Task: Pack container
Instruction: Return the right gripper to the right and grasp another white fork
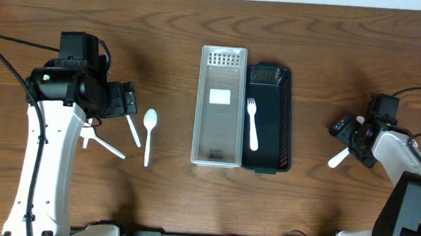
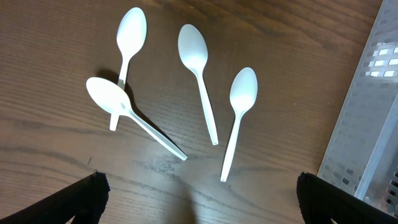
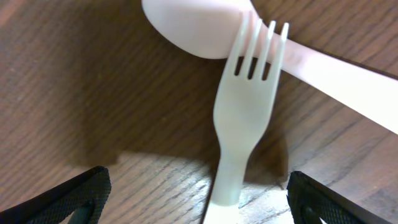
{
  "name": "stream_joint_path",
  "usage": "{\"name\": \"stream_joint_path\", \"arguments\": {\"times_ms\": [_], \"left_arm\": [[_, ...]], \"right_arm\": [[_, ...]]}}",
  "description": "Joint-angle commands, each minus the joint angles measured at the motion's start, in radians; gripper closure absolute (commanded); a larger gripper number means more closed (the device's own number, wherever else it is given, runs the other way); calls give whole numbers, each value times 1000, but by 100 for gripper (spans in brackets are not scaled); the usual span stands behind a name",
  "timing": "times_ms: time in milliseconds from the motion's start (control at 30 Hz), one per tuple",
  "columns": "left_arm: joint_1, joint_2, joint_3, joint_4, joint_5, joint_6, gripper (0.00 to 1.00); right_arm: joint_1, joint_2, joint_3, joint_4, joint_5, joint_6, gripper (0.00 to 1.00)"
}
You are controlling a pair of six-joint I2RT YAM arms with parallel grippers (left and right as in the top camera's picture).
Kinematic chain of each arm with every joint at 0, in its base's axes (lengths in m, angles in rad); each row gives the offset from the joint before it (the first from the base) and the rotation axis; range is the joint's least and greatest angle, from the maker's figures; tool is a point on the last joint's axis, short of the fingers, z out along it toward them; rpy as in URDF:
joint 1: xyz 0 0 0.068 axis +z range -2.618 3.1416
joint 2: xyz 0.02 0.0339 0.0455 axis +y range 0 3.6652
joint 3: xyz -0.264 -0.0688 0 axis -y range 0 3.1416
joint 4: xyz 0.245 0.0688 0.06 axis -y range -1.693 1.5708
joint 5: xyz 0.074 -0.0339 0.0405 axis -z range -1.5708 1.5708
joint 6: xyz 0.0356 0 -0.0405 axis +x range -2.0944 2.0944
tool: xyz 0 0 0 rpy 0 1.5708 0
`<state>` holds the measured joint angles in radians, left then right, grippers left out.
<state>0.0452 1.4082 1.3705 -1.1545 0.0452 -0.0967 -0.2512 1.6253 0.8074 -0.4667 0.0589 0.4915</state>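
Observation:
My right gripper edges from the white fork's handle toward the fork's prongs next, then closes across the fork's narrow neck [image 3: 232, 167].
Several white plastic spoons [image 2: 200, 74] lie loose on the wood below my left gripper [image 2: 199, 208], which is open, empty and above them. In the overhead view the left gripper [image 1: 127, 98] hovers over the spoons [image 1: 149, 132]. A black basket [image 1: 279, 137] at the centre holds one white fork [image 1: 252, 124]. A clear perforated tray [image 1: 218, 144] lies against its left side. My right gripper [image 3: 199, 202] is open, its fingers either side of a white fork [image 3: 247, 118] that lies across a white spoon [image 3: 193, 25]. In the overhead view the right gripper [image 1: 347, 134] is at the far right.
The clear tray's perforated wall [image 2: 367, 106] shows at the right of the left wrist view. A white utensil end [image 1: 337, 159] sticks out below the right gripper. Cables loop beside the left and right robot arms.

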Motion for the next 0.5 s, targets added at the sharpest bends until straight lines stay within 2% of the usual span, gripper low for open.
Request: {"name": "stream_joint_path", "arguments": {"times_ms": [0, 467], "left_arm": [[4, 0, 18, -4, -11, 10, 2], [4, 0, 18, -5, -11, 10, 2]], "right_arm": [[-4, -2, -15, 4, 47, 9, 6], [-4, 123, -25, 20, 51, 9, 5]]}}
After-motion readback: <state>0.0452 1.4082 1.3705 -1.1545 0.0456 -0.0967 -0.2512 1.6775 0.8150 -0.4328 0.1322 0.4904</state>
